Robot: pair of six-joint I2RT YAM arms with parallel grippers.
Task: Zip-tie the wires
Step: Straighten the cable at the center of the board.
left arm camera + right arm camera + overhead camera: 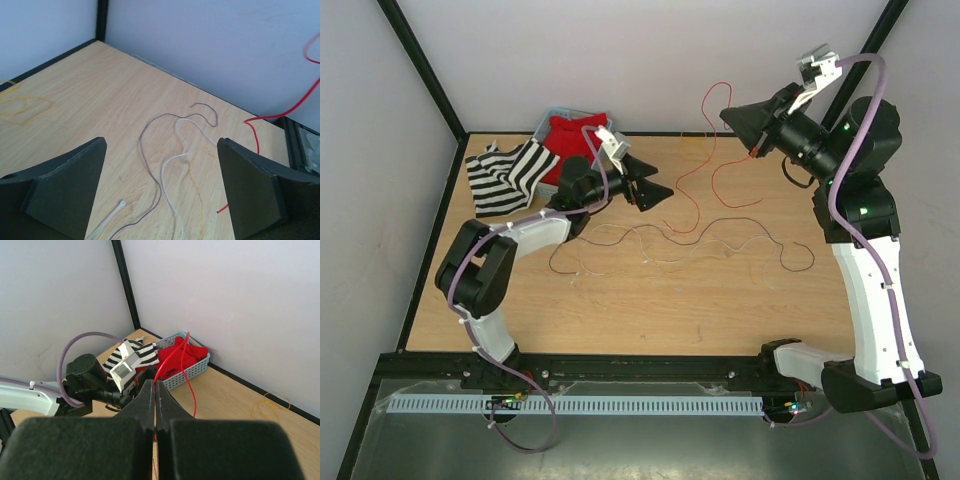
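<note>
The red wire's loose end hangs past my open fingers, so I will move my left gripper down and to the right in the top view, onto it, and close.
The wires lie in loose curls across the wooden table (620, 310): a dark brown strand (720, 222), pale ones and a faint orange one. A long red wire (695, 170) rises off the table to my right gripper (728, 115), which is raised at the back right and shut on it. From the right wrist, the red wire (172, 357) leaves the closed tips of the right gripper (155, 385). My left gripper (658, 180) hovers open. Through the gap of the left gripper (161, 145) I see brown (150, 150), pale (170, 165) and orange (195, 175) strands, plus a whitish zip tie (107, 220).
A grey-blue basket (548, 120) with red cloth (575, 135) stands at the back left, against a striped black-and-white cloth (505, 175). Black-edged walls close the table's back and sides. A thin yellow loop (272, 402) lies near the back wall.
</note>
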